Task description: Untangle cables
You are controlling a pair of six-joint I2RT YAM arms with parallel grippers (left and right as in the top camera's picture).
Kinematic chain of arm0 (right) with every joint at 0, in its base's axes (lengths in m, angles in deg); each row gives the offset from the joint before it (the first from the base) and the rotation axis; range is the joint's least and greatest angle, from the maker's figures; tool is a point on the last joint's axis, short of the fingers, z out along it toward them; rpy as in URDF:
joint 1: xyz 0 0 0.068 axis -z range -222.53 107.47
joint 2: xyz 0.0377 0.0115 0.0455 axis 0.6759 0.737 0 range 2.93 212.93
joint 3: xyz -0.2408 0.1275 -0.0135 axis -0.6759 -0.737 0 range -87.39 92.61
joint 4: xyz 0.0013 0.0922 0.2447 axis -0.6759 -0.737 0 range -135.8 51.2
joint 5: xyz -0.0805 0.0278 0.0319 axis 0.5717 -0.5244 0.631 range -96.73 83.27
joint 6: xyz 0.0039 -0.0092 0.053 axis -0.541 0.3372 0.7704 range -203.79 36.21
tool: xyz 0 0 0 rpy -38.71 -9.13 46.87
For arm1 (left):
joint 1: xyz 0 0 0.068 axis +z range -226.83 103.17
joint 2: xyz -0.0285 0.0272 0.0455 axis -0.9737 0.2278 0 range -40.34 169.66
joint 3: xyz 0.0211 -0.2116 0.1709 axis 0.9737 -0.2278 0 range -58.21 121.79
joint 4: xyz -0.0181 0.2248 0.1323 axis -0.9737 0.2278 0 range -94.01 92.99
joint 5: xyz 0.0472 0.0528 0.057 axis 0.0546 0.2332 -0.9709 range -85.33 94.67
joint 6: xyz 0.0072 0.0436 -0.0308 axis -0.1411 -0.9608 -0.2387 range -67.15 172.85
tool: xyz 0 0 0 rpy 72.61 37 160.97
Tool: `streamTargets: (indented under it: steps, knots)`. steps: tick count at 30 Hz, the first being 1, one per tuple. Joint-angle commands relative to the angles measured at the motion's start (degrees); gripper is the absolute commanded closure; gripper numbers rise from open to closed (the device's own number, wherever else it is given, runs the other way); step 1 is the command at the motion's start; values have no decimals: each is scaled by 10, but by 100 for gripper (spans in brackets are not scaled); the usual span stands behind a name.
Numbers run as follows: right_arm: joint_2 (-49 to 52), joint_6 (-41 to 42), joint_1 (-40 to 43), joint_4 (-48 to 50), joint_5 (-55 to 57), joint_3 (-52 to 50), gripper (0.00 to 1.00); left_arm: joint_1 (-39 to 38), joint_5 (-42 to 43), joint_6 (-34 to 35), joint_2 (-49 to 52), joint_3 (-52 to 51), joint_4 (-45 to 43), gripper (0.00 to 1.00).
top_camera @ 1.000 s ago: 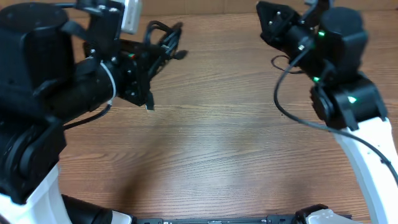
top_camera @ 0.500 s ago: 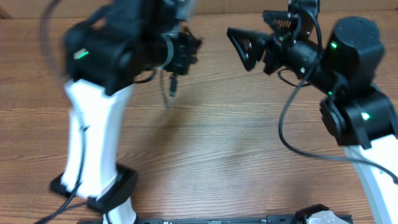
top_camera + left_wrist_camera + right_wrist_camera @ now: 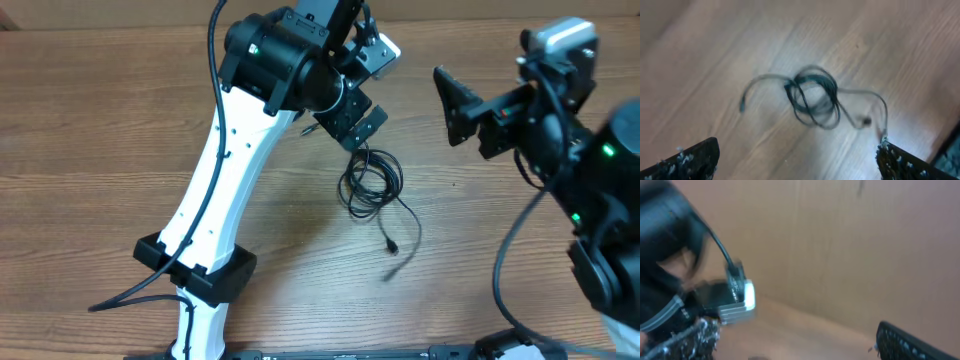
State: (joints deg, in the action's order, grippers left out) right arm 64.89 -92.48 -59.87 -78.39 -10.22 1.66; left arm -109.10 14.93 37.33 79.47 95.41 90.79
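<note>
I will next tilt my right gripper down and lower it across onto the coil's far side (image 3: 376, 157).
The cables (image 3: 370, 185) lie on the wooden table as one small black coil of overlapping loops, with a loose tail running down to a plug end (image 3: 392, 246). My left gripper (image 3: 374, 90) hangs open high above and behind the coil, touching nothing. In the left wrist view the cables (image 3: 812, 97) show blurred below the left gripper (image 3: 800, 165), whose jaws stand wide with bare wood between them. My right gripper (image 3: 470, 110) is open to the right of the coil, well apart from it. Nothing lies between the jaws of the right gripper (image 3: 800, 342) in its wrist view.
The left arm (image 3: 215, 190) slants across the table from its base (image 3: 195, 275) at the lower left. The right arm (image 3: 590, 190) fills the right edge. A brown wall (image 3: 850, 240) stands behind the table, and the left wrist's white camera (image 3: 737, 300) shows in the right wrist view.
The left arm swung right over the table's middle and its jaws opened. The cables left it and now lie on the wood. The right gripper drew back to the right.
</note>
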Motion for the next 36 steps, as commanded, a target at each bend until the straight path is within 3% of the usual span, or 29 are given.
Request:
streamTargets:
  steps: [1, 4, 5, 9, 13, 20, 24, 31, 36]
  knots:
    - [52, 64, 1, -27, 14, 6, 0, 11, -74, 118, -63, 89, -34, 0]
    - [97, 132, -1, -43, -43, 6, 0, 23, -113, 219, -122, 141, -58, 0]
    - [148, 213, -12, -73, -87, 6, 0, 26, -145, 259, -169, 161, -68, 0]
    - [236, 238, -49, -157, -103, 6, 0, 26, -198, 274, -227, 162, -62, 0]
    - [357, 152, -115, -240, -92, 5, 2, 26, -224, 271, -259, 162, -46, 0]
    - [450, 43, -163, -233, -68, -1, 2, 26, -238, 271, -251, 160, -18, 0]
    - [482, 36, -171, -209, -2, -10, 3, 26, -239, 263, -249, 160, -16, 0]
    - [496, -23, -163, -118, 5, -46, 3, 26, -242, 258, -249, 160, -9, 0]
    - [497, -38, -141, -66, 9, -65, 13, 26, -243, 258, -249, 160, 2, 0]
